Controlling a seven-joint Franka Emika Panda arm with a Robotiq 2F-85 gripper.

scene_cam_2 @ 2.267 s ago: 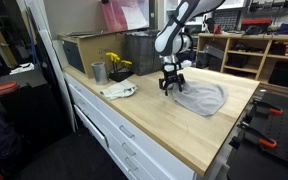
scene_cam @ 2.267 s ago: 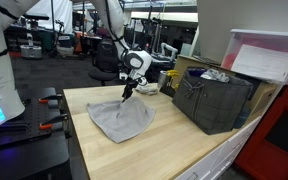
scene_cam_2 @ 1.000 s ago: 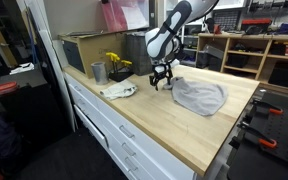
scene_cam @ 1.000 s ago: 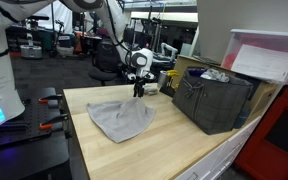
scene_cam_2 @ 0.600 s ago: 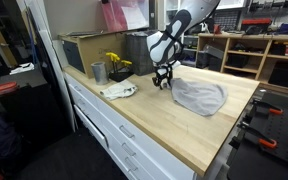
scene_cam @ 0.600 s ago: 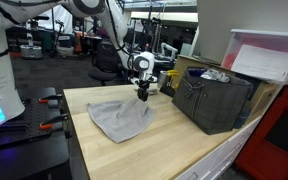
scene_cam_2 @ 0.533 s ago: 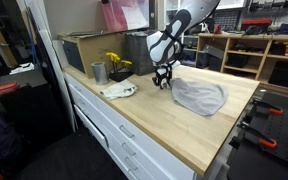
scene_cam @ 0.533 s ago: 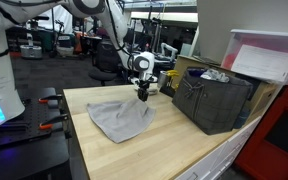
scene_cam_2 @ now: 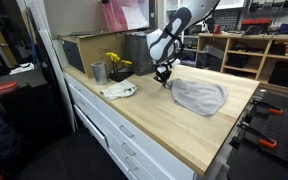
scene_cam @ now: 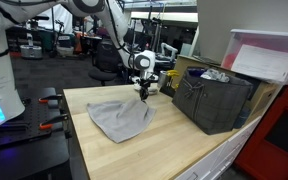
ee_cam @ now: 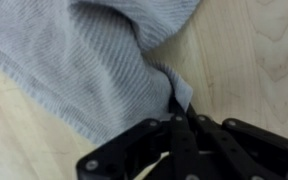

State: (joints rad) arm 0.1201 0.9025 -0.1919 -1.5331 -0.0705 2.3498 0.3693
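The cloth's corner is already pinched between my shut fingers, so next I should carry it up off the tabletop, then toward the white rag (scene_cam_2: 119, 90) to release it.
A grey cloth (scene_cam: 120, 118) (scene_cam_2: 200, 96) lies spread on the wooden tabletop (scene_cam: 174, 150) (scene_cam_2: 174, 130) in both exterior views. My gripper (scene_cam: 141, 94) (scene_cam_2: 165, 76) is down at the cloth's far corner, next to the black crate. In the wrist view the cloth (ee_cam: 94, 55) fills the upper left, and its corner is pinched up between my black fingers (ee_cam: 184, 118), which stand together. The gripper (ee_cam: 181, 108) is shut on that corner of the cloth.
A black crate (scene_cam: 214, 100) with items inside stands close beside the gripper. A metal cup (scene_cam_2: 98, 72), a yellow item (scene_cam_2: 117, 63) and a white rag (scene_cam_2: 118, 90) sit further along the counter. A white-lidded bin (scene_cam: 269, 55) sits behind the crate. Drawers (scene_cam_2: 114, 130) run below the counter's edge.
The gripper has moved across to the cloth's corner and gone from open to shut on it, bunching the corner slightly. The rest of the cloth lies as before.
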